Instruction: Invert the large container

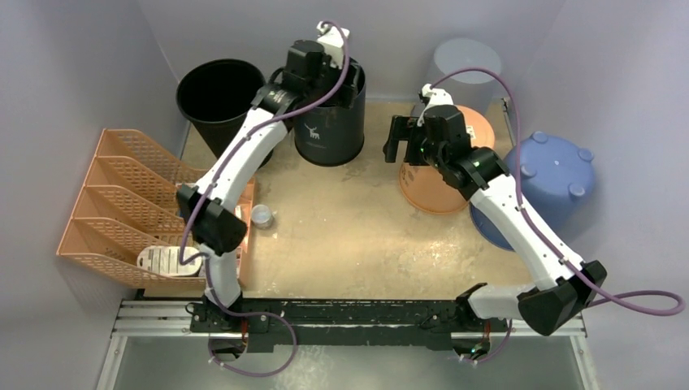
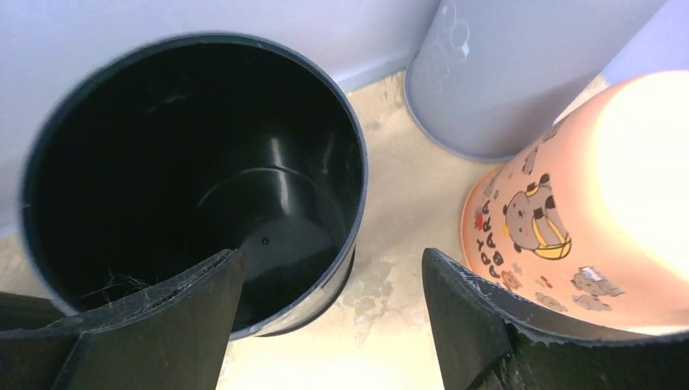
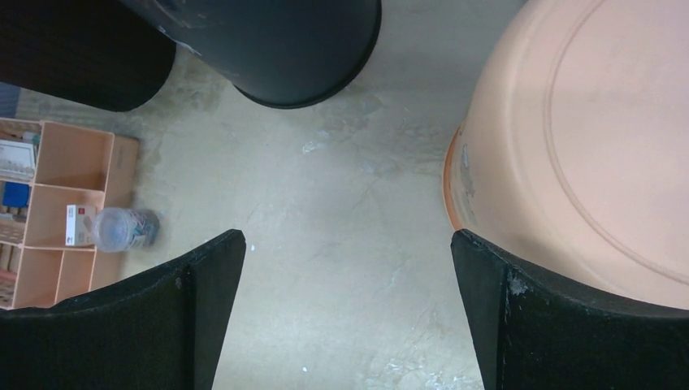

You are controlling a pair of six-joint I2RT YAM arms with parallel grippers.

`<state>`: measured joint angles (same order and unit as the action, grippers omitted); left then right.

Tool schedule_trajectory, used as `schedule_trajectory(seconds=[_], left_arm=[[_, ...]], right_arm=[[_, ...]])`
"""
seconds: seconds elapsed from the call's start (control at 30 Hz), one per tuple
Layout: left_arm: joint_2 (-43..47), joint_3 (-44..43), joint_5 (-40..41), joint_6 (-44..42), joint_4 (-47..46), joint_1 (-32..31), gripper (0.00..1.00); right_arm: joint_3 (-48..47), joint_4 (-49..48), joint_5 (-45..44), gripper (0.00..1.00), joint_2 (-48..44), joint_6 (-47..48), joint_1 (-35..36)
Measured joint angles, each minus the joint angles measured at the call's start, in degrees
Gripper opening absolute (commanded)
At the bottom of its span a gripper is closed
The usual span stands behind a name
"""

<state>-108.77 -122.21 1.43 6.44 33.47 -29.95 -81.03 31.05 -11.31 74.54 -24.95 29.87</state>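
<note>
I need to lower my left gripper next onto the rim's side facing the orange bucket and close, as the large dark bin's rim is still below my open fingers.
The large dark bin with a deer logo (image 1: 329, 130) stands upright and open at the back centre. It fills the left of the left wrist view (image 2: 195, 162). My left gripper (image 1: 348, 81) is open and hovers over the bin's right rim. In the left wrist view (image 2: 329, 256) one finger (image 2: 162, 325) is over the inside and the other (image 2: 487, 325) is outside, neither touching. My right gripper (image 1: 398, 140) is open and empty above bare table beside an upside-down orange bucket (image 1: 443, 171). In the right wrist view (image 3: 348, 236) the bucket (image 3: 585, 138) is on the right.
A second black bin (image 1: 218, 97) stands open at the back left. A pale grey container (image 1: 467, 65) is at the back, and an upside-down blue tub (image 1: 552, 179) is at the right. An orange file organizer (image 1: 122, 203) and a small jar (image 1: 262, 215) are at the left.
</note>
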Motion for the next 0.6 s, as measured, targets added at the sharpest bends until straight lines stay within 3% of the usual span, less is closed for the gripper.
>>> schedule_trajectory(seconds=[0.17, 0.3, 0.5, 0.6], left_arm=[[-7.6, -4.0, -0.6, -2.1, 1.1, -1.0, 0.72], [-12.2, -4.0, -0.2, -3.6, 2.7, -1.2, 0.59], [-12.6, -4.4, -0.2, -4.7, 1.8, -0.9, 0.03], [-12.6, -4.5, -0.7, -4.3, 1.8, -1.4, 0.00]], right_arm=[[0.0, 0.9, -1.3, 1.00, -2.9, -0.7, 0.0], [0.0, 1.9, -1.6, 1.00, -4.9, -1.2, 0.0], [0.0, 3.5, -1.6, 1.00, -5.1, -1.6, 0.0], [0.0, 3.6, -1.6, 1.00, -5.1, -1.9, 0.0]])
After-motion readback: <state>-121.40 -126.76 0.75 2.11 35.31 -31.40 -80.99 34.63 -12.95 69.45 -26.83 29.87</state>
